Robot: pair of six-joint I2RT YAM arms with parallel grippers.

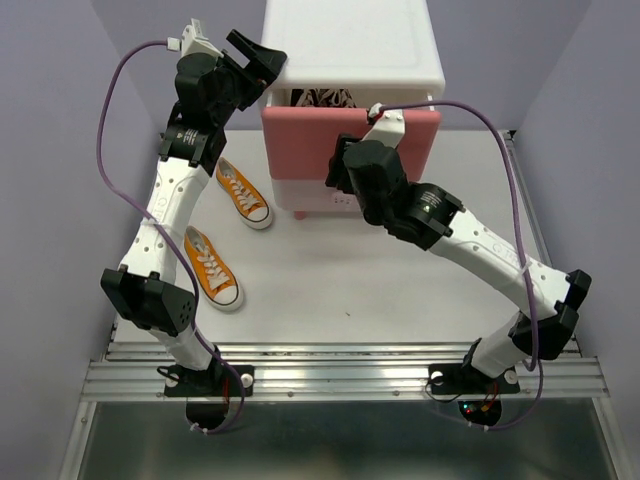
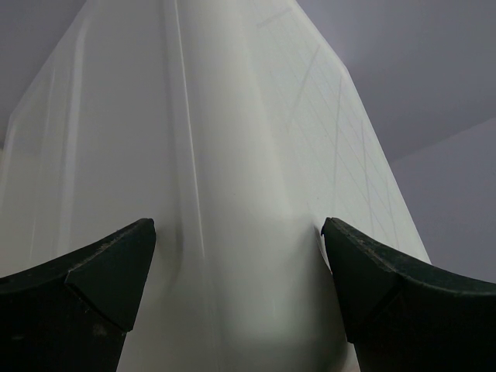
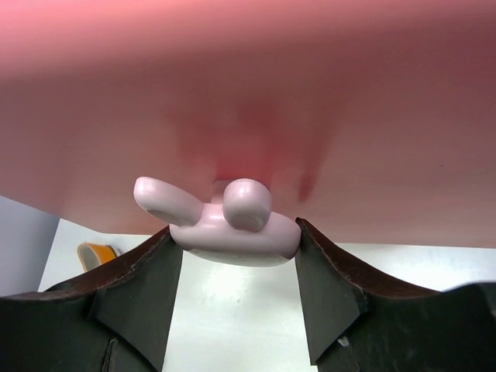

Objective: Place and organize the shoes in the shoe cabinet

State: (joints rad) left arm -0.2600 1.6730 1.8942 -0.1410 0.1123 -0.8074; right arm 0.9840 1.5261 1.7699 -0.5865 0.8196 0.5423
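Observation:
I should next push the bunny knob [image 3: 225, 221] in my right gripper away from my base, toward the white cabinet [image 1: 350, 40], so that the upper drawer slides in.
The white shoe cabinet [image 1: 350, 40] stands at the back of the table. Its darker pink upper drawer [image 1: 300, 140] is pulled partly out, and black shoes [image 1: 325, 97] show inside. My right gripper [image 3: 232, 232] is shut on the drawer's bunny knob [image 3: 225, 221], with a finger against each side. My left gripper [image 1: 262, 58] is open at the cabinet's upper left corner; in the left wrist view its fingers [image 2: 108, 271] stand either side of the cabinet's white edge [image 2: 232, 194]. Two orange shoes [image 1: 243, 192] [image 1: 212, 266] lie on the table, left of the cabinet.
The pale pink lower drawer [image 1: 295, 192] is shut below the upper one. Purple walls close in on both sides. A metal rail [image 1: 340, 375] runs along the near edge by the arm bases. An orange shoe's heel [image 3: 97, 253] shows in the right wrist view.

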